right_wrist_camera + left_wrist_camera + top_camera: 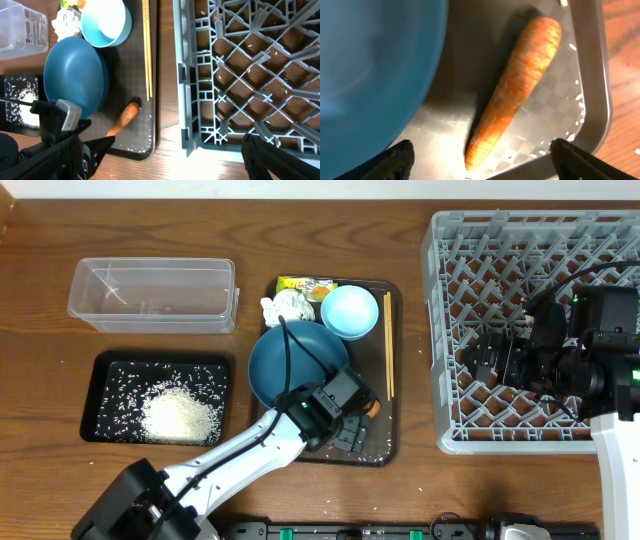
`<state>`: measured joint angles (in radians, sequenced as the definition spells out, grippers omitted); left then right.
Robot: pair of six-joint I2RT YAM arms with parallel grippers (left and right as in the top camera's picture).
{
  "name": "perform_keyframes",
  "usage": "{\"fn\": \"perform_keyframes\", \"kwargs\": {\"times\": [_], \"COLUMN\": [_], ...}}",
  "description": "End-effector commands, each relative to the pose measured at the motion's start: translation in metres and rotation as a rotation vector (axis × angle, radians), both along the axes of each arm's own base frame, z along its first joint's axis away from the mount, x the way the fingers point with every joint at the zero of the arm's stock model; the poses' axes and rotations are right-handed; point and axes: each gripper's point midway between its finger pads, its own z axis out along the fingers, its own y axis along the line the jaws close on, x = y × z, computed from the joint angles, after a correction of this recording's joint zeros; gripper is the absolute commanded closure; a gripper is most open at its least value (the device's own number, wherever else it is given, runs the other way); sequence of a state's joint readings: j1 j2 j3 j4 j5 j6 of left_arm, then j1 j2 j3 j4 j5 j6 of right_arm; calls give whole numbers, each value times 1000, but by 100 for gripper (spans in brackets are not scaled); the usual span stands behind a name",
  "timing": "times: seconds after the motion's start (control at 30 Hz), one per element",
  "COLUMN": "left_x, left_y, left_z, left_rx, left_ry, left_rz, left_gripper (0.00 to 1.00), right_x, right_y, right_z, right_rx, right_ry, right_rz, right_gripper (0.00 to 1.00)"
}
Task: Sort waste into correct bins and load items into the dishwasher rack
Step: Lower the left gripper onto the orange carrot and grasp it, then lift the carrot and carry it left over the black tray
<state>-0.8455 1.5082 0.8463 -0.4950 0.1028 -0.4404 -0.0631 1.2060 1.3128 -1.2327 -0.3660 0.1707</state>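
I need to move my left gripper down toward the carrot's thick end next and turn it to line up with the carrot, because only the slanted thin tip is between my fingers.
A small orange carrot (515,95) lies on the brown tray (594,100), right of the large dark blue bowl (370,70). My left gripper (480,167) is open, and the carrot's thin tip lies between its spread fingers (400,160), untouched. From overhead, the left gripper (356,426) hovers at the tray's front right, with only a bit of the carrot (372,409) showing. The tray also carries the snack wrapper (305,285), the tissue (283,307), a small light blue bowl (349,311) and chopsticks (388,345). My right gripper (482,360) stands open and empty over the grey rack (530,240).
The clear tub (150,293) sits at the back left. In front of it the black tray (105,370) holds a heap of rice (180,415). Loose grains (579,102) dot the brown tray's corner. The left arm (60,145) shows in the right wrist view at the lower left, by the dark blue bowl.
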Motion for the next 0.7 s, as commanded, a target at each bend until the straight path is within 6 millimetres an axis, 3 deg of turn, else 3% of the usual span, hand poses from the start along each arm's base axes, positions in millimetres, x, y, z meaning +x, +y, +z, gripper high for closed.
{"fn": "perform_keyframes", "kwargs": {"times": [0.0,0.4,0.67], "left_x": [-1,2,10], "left_y": [-8,-20,-29], "left_z": [4,-15,-16], "left_rx": [-18,-27,-54], "left_ry": [-13,-1,-30], "left_rz": [-107,-173,-173], "left_gripper": [8,8,8], "right_x": [-1,-1,-1], "right_y": [1,1,1], "right_z": [-1,-1,-1], "right_rx": [-6,-6,-6], "right_ry": [-3,-4,-4], "right_rz": [17,17,17], "right_gripper": [1,1,1]}}
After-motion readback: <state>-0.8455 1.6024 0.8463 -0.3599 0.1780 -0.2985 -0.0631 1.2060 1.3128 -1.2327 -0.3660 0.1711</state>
